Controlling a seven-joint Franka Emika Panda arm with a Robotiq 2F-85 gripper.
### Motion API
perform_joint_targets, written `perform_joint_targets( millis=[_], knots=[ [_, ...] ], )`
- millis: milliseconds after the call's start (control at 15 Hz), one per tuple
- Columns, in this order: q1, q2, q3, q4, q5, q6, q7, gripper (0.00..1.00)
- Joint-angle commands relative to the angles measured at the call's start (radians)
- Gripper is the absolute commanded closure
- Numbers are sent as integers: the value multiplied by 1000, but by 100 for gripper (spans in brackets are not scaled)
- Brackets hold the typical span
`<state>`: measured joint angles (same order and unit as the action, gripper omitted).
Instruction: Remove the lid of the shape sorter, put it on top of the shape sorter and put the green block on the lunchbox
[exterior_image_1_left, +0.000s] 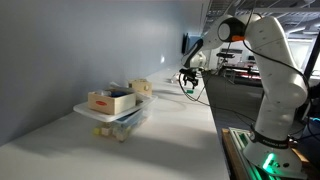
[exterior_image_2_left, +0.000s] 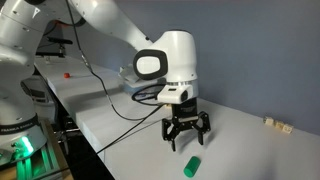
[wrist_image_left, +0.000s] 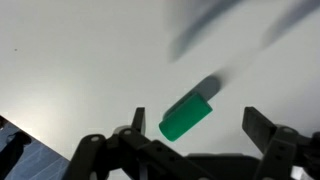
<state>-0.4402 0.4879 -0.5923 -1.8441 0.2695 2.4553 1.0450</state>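
My gripper has to go down and toward the green block (wrist_image_left: 186, 117) next, until its fingers are on both sides of the block.
The green block (wrist_image_left: 187, 118) is a short cylinder lying on its side on the white table. In the wrist view it lies between my open gripper's (wrist_image_left: 200, 125) two dark fingers, nearer one finger, touching neither. In an exterior view the gripper (exterior_image_2_left: 185, 135) hangs open just above the table with the green block (exterior_image_2_left: 192, 166) in front of it. The shape sorter (exterior_image_1_left: 141, 87), a small pale wooden box, stands far from the gripper (exterior_image_1_left: 188, 80), beside the lunchbox (exterior_image_1_left: 122, 122). Its lid cannot be made out.
A wider low wooden box with a red mark (exterior_image_1_left: 110, 100) sits on the clear lunchbox. Small pale wooden pieces (exterior_image_2_left: 278, 125) lie near the wall. The table edge (exterior_image_2_left: 130, 165) runs close beside the block. The wall bounds the table's far side.
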Motion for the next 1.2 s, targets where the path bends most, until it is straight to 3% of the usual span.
perform_joint_targets(
  millis=[0,267,333,467,800,1000,1133],
  knots=[
    [-40,85,14,60,41,76,153,0],
    [-73,185,24,127,68,76,348,3],
    [-77,206,26,140,73,64,400,26],
    [-81,235,36,164,73,48,487,32],
    [-81,204,46,176,52,60,589,68],
    [-50,121,42,126,13,79,557,88],
    [-28,43,63,78,1,131,487,92]
  ],
)
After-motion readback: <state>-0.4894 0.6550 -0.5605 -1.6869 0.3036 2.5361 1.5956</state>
